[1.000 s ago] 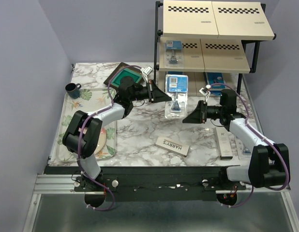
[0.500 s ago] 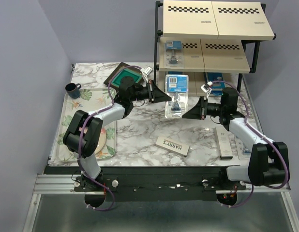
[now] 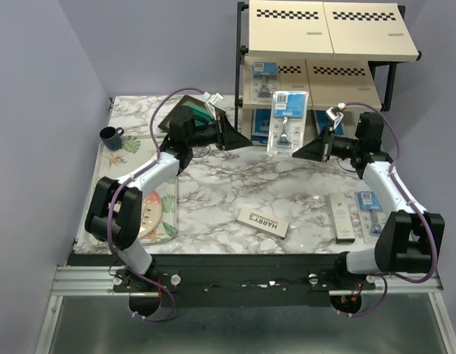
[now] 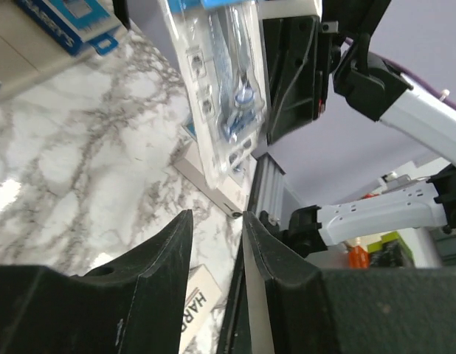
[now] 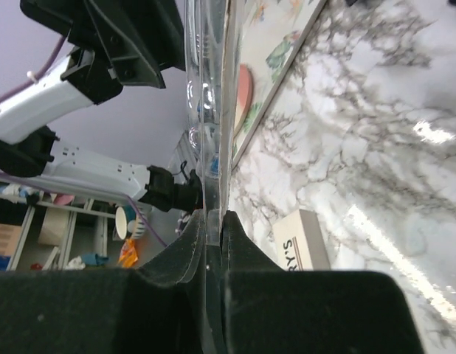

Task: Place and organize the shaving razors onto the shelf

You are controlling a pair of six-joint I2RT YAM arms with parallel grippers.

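Observation:
The middle board's empty part (image 3: 325, 88) is outward of my gripper. My right gripper needs to carry the pack outward next and release it on that bare space.
A clear blister pack (image 3: 287, 122) with a light-blue card and a razor inside hangs upright in front of the shelf (image 3: 331, 31). My right gripper (image 3: 296, 153) is shut on its lower right edge; in the right wrist view the jaws (image 5: 213, 218) pinch the clear plastic. My left gripper (image 3: 245, 141) stands open just left of the pack, apart from it. Nothing lies between its fingers (image 4: 217, 215), and the pack (image 4: 222, 96) shows beyond them. One blister pack (image 3: 265, 80) lies on the middle board. A HARRY'S box (image 3: 263, 223) and a second long box (image 3: 341, 216) lie on the table.
A floral tray (image 3: 136, 158) with a plate (image 3: 151, 214) fills the left side, a dark mug (image 3: 110, 136) at its far end. The left arm half hides a dark frame with a green centre (image 3: 185, 109). Another blister pack (image 3: 370, 210) lies at the right edge.
The left gripper has opened and let go of the blister pack. The right gripper has shut on it and lifted it back and up towards the shelf.

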